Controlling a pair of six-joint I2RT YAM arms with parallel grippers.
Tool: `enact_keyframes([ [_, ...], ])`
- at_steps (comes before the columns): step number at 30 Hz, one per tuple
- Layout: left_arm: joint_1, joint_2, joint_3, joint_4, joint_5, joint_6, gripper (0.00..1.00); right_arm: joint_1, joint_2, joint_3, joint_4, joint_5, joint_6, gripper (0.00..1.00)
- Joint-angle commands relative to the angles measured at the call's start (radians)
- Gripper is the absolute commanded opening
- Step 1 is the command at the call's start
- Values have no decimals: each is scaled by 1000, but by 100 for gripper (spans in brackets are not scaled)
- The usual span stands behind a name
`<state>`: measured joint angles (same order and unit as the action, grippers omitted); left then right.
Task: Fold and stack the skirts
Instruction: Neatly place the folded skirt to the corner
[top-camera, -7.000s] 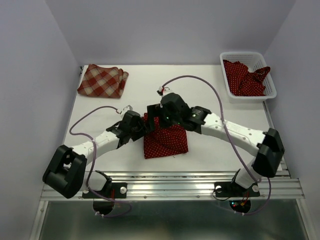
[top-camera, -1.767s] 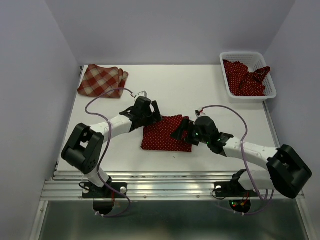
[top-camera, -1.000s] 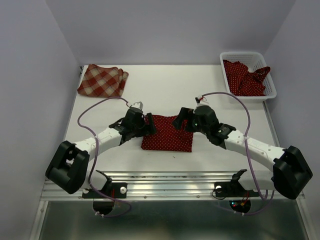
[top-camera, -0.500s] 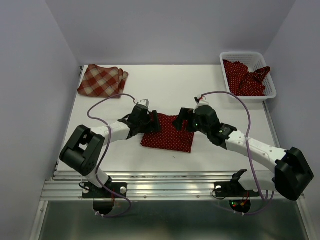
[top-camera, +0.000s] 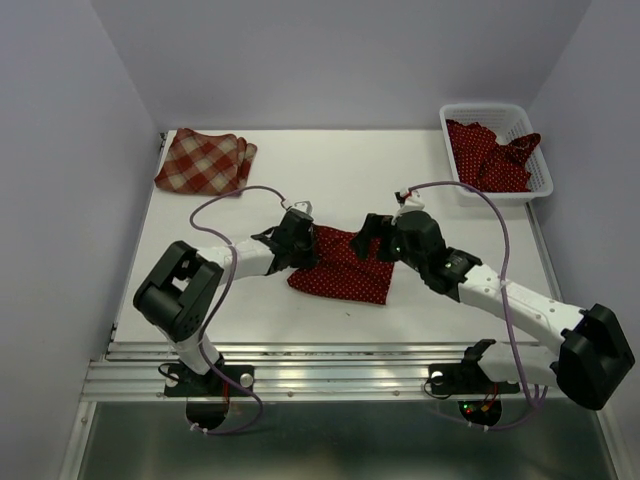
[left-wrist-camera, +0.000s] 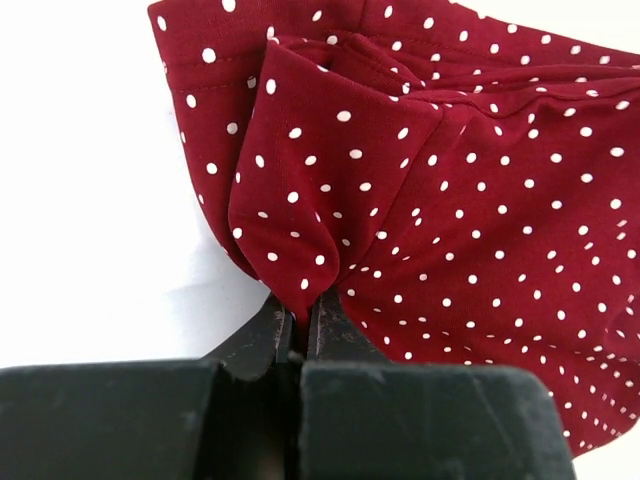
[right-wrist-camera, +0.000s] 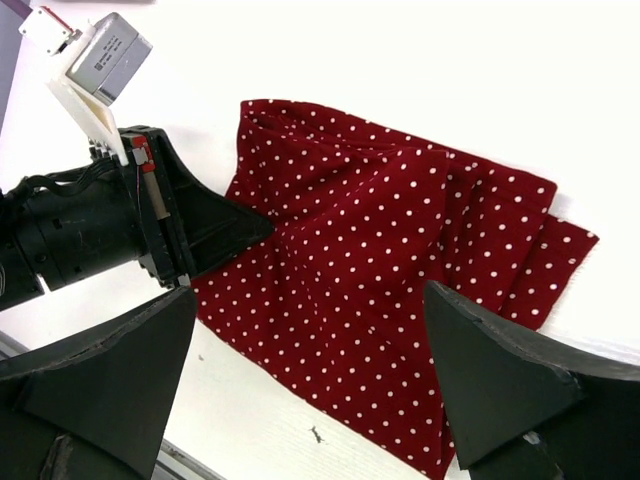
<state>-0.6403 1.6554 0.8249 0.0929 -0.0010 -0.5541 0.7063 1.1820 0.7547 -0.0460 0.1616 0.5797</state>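
Note:
My left gripper is to lift next and move outward, then let go over the plaid skirt, since that skirt lies outward and to the gripper's left in the top view.
A dark red polka-dot skirt lies folded on the white table between both arms. My left gripper is at its left edge and shut on a pinched-up fold of the cloth; the jaws meet with fabric between them. My right gripper hovers over the skirt's upper right part, open, with its wide-apart fingers framing the cloth without touching it. A red-and-cream plaid skirt lies folded at the far left. Another polka-dot skirt is crumpled in the basket.
The white mesh basket stands at the far right corner. The left arm's wrist and camera lie close to the left of my right gripper. Walls border the table on the left, back and right.
My left gripper has slid right onto the skirt's left edge and gone from open to shut, bunching the cloth there. The right gripper has moved right and stays open.

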Motion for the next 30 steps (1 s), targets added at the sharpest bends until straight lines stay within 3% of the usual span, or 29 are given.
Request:
enact_keyframes([
  [1, -10, 15, 60, -189, -115, 26, 0, -2, -47, 5, -3, 79, -44, 100],
  [6, -9, -28, 190, -289, -342, 51, 0, -2, -71, 0, -18, 144, -83, 100],
  [15, 57, 36, 531, -354, -554, 391, 0, -2, -93, -6, -29, 266, -150, 100],
  [22, 189, 112, 721, -277, -484, 707, 0, -2, -117, -15, -49, 340, -178, 100],
  [30, 378, 268, 971, -283, -344, 950, 0, -2, -134, -26, -64, 403, -179, 100],
])
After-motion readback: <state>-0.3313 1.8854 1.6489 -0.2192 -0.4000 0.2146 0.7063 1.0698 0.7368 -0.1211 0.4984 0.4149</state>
